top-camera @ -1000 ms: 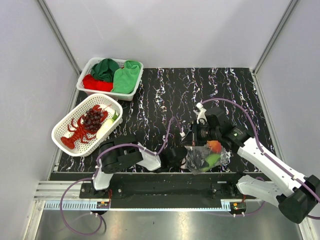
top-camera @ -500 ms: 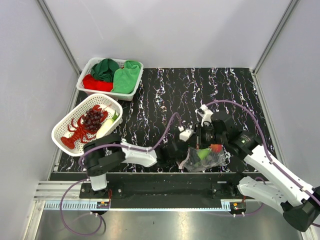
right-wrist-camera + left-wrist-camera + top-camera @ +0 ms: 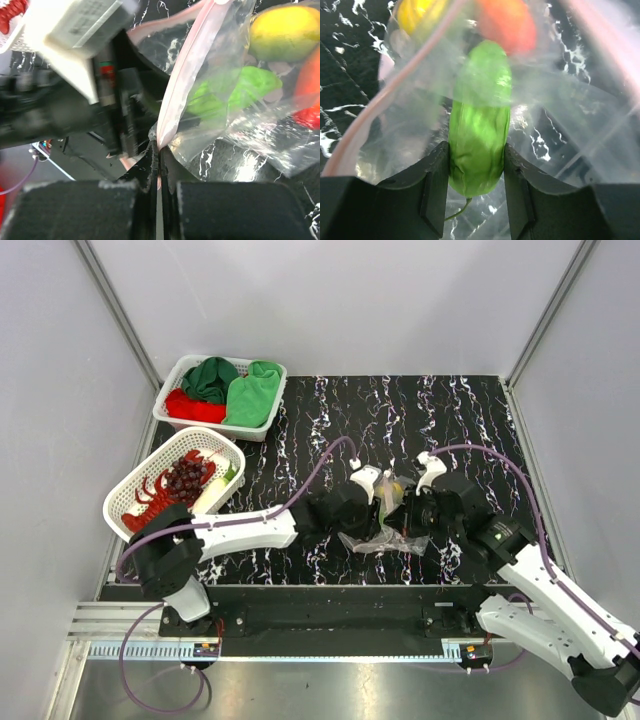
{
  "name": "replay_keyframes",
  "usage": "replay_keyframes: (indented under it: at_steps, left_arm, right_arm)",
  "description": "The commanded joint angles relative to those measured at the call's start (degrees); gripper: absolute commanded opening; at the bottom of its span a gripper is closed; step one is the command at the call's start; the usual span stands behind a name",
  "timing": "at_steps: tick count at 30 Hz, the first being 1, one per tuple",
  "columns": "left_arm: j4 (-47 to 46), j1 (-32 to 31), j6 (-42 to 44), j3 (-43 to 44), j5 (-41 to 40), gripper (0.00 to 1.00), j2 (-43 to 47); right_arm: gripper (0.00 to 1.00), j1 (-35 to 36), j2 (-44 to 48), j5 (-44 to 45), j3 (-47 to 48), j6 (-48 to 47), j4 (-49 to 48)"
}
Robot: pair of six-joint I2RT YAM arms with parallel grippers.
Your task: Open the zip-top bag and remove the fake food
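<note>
My left gripper should move up from the bag (image 3: pixel 385 538), to the left in the top view, and let go over the dark grapes (image 3: pixel 189 475), because their basket holds food.
The clear zip-top bag (image 3: pixel 385 538) lies on the dark mat between both grippers. My right gripper (image 3: pixel 160 150) is shut on its pink zip strip (image 3: pixel 172 115); in the top view this gripper (image 3: pixel 412 520) is at the bag's right. My left gripper (image 3: pixel 476 155) is at the bag's mouth, shut on the end of the green vegetable (image 3: pixel 479 135); in the top view it (image 3: pixel 365 508) is at the bag's left. An orange-red fruit (image 3: pixel 507 25) and a yellow-green fruit (image 3: pixel 285 32) lie deeper in the bag. The pink strip (image 3: pixel 385 95) curves around the left jaw.
A white basket (image 3: pixel 120 505) at the left holds a red lobster (image 3: pixel 150 508), dark grapes (image 3: pixel 185 478) and a white radish (image 3: pixel 210 495). A second basket (image 3: pixel 172 385) at the back left holds green and red cloths. Grey walls enclose the mat.
The left arm has shifted left and away from the near edge, drawing the green vegetable toward the bag's mouth. The bag has shifted away from the near edge too.
</note>
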State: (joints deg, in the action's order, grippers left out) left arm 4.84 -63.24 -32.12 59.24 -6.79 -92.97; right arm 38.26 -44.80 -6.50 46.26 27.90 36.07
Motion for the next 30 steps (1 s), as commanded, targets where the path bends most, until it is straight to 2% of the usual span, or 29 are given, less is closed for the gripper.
replay_keyframes:
  at_steps: [1,3,6,9,12,15,22,27,30]
  left_arm:
    - [7.2,0.4,3.2,7.4,1.9,0.00,4.2]
    - [11.0,0.5,1.4,11.7,2.3,0.00,3.2]
    - [15.4,1.3,-3.9,16.1,-1.7,0.00,0.8]
    - [16.3,2.9,-7.5,18.0,-0.7,0.00,-0.3]
    - [17.0,3.0,-6.3,18.7,1.7,0.00,0.9]
    - [18.9,3.0,-4.9,16.8,2.8,0.00,4.1]
    - [20.3,3.4,1.1,8.7,9.9,0.00,19.5]
    - [23.7,9.0,1.8,3.4,11.5,0.00,28.5]
    - [26.9,13.6,1.6,0.7,7.8,0.00,33.6]
  right_arm:
    - [0.00,0.4,-2.8,0.2,1.4,-3.0,-4.3]
    - [0.00,0.3,-5.1,-3.4,2.3,-3.1,-6.3]
    - [0.00,0.4,-7.5,-8.0,4.4,-3.0,-8.5]
    - [0.00,0.4,-8.0,-8.2,4.5,-3.2,-9.0]
    - [0.00,0.4,-6.7,-5.3,3.8,-3.4,-8.0]
    - [0.00,0.4,-5.9,0.2,4.1,-3.0,-5.8]
    - [0.00,0.3,-9.5,9.4,5.9,-4.2,-2.5]
    - [0.00,0.1,-11.5,10.4,7.1,-4.1,-2.7]
    - [0.00,0.1,-12.2,9.8,7.6,-4.3,-2.8]
